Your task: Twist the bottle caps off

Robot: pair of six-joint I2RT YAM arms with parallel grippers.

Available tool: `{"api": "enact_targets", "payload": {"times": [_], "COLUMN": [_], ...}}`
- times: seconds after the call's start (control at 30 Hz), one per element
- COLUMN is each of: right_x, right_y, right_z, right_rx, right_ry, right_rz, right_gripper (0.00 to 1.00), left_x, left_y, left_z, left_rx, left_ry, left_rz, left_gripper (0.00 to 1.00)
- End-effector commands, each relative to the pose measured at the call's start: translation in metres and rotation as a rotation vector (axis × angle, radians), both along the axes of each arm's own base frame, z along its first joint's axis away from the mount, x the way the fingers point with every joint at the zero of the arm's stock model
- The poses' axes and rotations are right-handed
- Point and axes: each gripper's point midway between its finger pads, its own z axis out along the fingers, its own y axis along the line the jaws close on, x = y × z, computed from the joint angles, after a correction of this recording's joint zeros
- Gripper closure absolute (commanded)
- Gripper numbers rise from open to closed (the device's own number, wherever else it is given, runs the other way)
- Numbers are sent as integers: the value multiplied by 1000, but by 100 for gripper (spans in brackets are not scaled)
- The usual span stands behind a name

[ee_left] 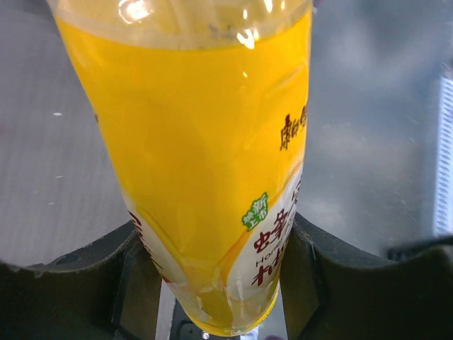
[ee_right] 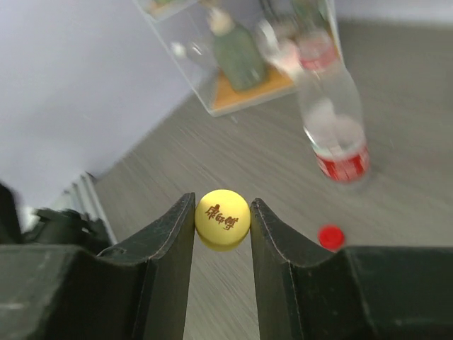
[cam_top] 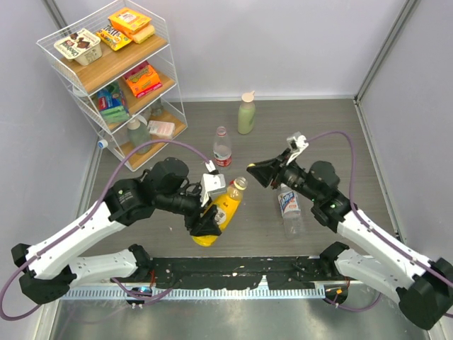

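My right gripper should next tip downward and lower onto the tabletop (cam_top: 250,195) beside the red cap to release, as the yellow cap is now clear of the bottle's neck.
My left gripper (cam_top: 207,221) (ee_left: 216,244) is shut on the lower body of a tilted bottle of yellow drink (cam_top: 226,204) (ee_left: 198,127); its neck (cam_top: 238,184) is bare and points up to the right. The yellow cap (ee_right: 222,221), with red lettering, sits pinched between the fingertips of my right gripper (cam_top: 253,170) (ee_right: 222,207), a little off the bottle's mouth and above the table. A red cap (ee_right: 330,236) lies loose on the table near a clear bottle with a red label (cam_top: 222,149) (ee_right: 336,134). A pale blue-white cap is seen at the left side of the wire shelf.
A clear bottle with a blue label (cam_top: 289,205) lies on the table under my right arm. A pale green bottle with a beige cap (cam_top: 246,113) stands at the back. A wire shelf with snacks (cam_top: 117,78) fills the back left corner.
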Motion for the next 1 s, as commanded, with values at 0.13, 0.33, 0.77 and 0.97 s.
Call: {"api": "enact_targets", "payload": {"times": [0.13,0.33,0.77,0.97], "right_x": [55,63,59,58], "right_y": [-20,-18,-4,0], "right_z": [-125,-189,-216,-182], "right_rx": [-286,-464,-606,-545], "right_ry": [289,396,415,368], "right_rz": [-265,-317,-314,-296], "right_gripper": [98,98,37,8], "left_x": [78,96,115,120], "left_y": [8,21,39,46], "left_z": [16,21,24,21], "left_rx": [-5,8,43,43], "left_ry": [-250,-334,-469,-508], "left_rz": [390,482,551,582], "left_gripper": [100,100,94,93]}}
